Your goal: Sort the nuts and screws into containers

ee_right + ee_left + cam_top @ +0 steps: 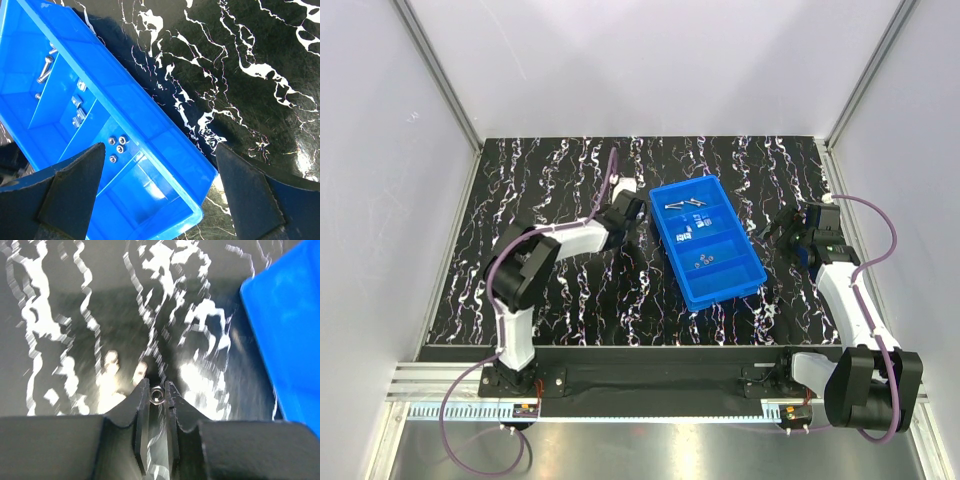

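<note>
My left gripper should rise, cross the compartment's side to the right in the top view and release above the matching hex nuts in the third compartment (pixel 706 259).
The blue tray (pixel 725 285) lies mid-table. Its far compartment holds several screws (pixel 685 205), the second several squarish nuts (pixel 687 235), the third several hex nuts (pixel 705 262). My left gripper (pixel 626 213) is just left of the tray's far end. In the left wrist view it (pixel 157 390) is shut on one small hex nut (pixel 156 395) above the black marbled tabletop, with the tray's wall (pixel 290 340) at the right. My right gripper (pixel 783 229) is right of the tray. In the right wrist view it (pixel 161 148) is open and empty beside the tray, in which screws (pixel 46 64) and hex nuts (pixel 118 147) show.
The tray's nearest compartment (pixel 145 195) has nothing in it. White walls with metal posts enclose the table on three sides. A black rail (pixel 650 375) with the arm bases runs along the near edge.
</note>
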You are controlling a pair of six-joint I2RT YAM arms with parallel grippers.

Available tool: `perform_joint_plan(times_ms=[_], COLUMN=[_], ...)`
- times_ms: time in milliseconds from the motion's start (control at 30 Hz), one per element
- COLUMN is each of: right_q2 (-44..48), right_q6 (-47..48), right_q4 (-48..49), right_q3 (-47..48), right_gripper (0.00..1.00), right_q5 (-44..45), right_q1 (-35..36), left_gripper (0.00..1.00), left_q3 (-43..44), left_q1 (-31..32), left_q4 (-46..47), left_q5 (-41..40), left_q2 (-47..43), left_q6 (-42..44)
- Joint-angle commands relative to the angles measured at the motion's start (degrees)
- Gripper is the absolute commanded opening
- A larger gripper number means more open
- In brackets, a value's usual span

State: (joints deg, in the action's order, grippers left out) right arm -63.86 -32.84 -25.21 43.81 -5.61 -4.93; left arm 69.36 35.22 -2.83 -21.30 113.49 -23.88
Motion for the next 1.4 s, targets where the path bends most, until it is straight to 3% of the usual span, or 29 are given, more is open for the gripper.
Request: perform_joint_plan(times_ms=[0,167,300,467,800,900,1067,1100,1200,1367], right_q2=[1.63,2.77,4.00,4.44,5.85,5.50,5.23,5.06,5.06,5.49], right_q6=[0.32,-0.82,-0.91,-0.21,0.85,0.76,0.85,0.85,0.67,0.41], right_q4=[0.43,0.60,0.96,0.08,-0.54,-0.54,-0.19,-0.28,-0.19,0.16], right_q3=[2.24,1.54,0.13,-0.13,-0.48,-0.39,-0.31,-0.31,-0.31,-0.66], right_gripper=[1.00,1.00,1.00,1.00,1.00,1.00,1.00,1.00,1.00,1.00], right_q5=[0.25,0.42,0.51,0.69,2.27,2.27,2.18,1.92,1.48,1.30], right_q1=[0.27,0.18,0.18,0.18,0.18,0.18,0.27,0.27,0.18,0.18], left_gripper=[0.10,0.10,0.10,0.10,0.11,0.19,0.61,0.64,0.72,0.74], left_q3=[-3.25,-4.59,-2.48,4.97,14.12,15.80,12.92,11.86,7.56,-0.53], left_q1=[0.19,6.24,12.40,18.64,20.94,20.94,20.42,19.98,17.26,8.14], left_q4=[2.65,5.56,7.13,8.19,4.25,1.61,2.56,2.65,5.73,4.33], left_q5=[0.64,2.93,6.61,9.07,12.95,12.51,12.07,12.16,13.13,7.69], left_q2=[-9.59,-19.08,-19.63,-12.25,-0.82,0.50,-5.37,-7.04,-14.42,-26.38], left_q6=[-0.99,-1.09,-1.08,-0.38,1.03,1.73,1.91,1.82,0.42,-3.36])
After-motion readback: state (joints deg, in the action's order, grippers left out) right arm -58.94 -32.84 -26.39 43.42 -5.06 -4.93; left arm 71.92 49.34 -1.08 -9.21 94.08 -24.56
